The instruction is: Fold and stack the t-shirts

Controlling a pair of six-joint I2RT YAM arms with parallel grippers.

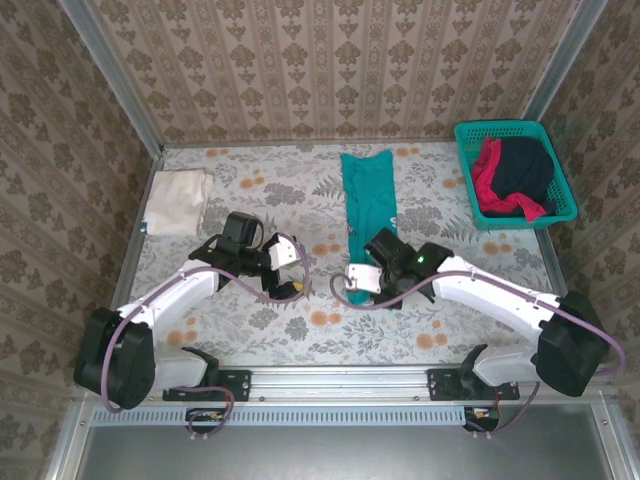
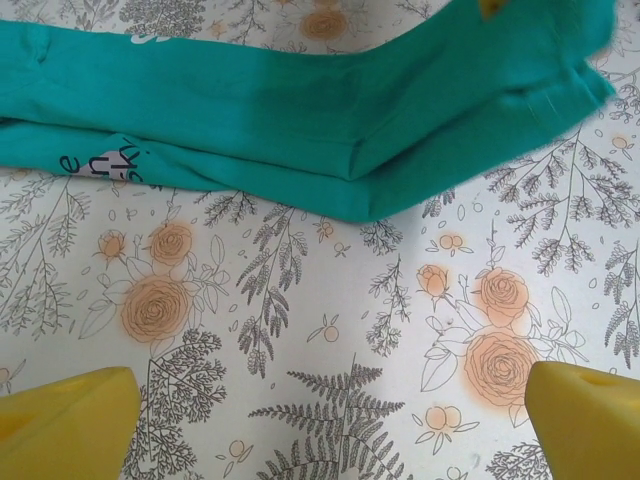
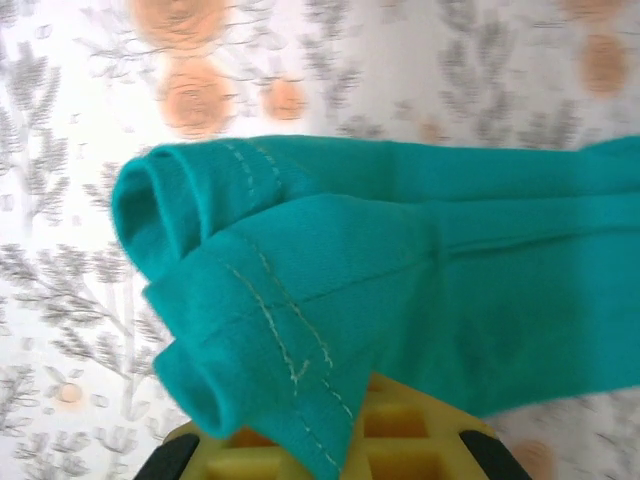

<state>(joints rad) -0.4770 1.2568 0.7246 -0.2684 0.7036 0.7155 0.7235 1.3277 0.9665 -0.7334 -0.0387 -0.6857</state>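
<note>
My right gripper will next carry the bunched hem outward and release it on the folded t-shirt's far half [image 1: 371, 200], because that flat part lies outward from my gripper.
A teal t-shirt [image 1: 368, 205], folded into a long narrow strip, lies down the middle of the table. My right gripper [image 1: 360, 279] is at the strip's near end, shut on it. In the right wrist view the stitched hem of the teal t-shirt [image 3: 300, 280] bunches in rolled layers over my yellow lower finger [image 3: 400, 445]. To the strip's left my left gripper [image 1: 295, 268] hangs open above bare tablecloth. Its yellow fingertips [image 2: 60, 420] stand wide apart, and the teal t-shirt [image 2: 300, 110] with its white print crosses the top of that view. A folded cream-white t-shirt [image 1: 178, 200] lies at the far left.
A teal mesh basket [image 1: 560, 170] stands at the far right corner with a red t-shirt [image 1: 492, 178] and a dark navy one [image 1: 525, 168] inside. Wallpapered walls close the back and sides. The metal rail with both arm bases runs along the near edge.
</note>
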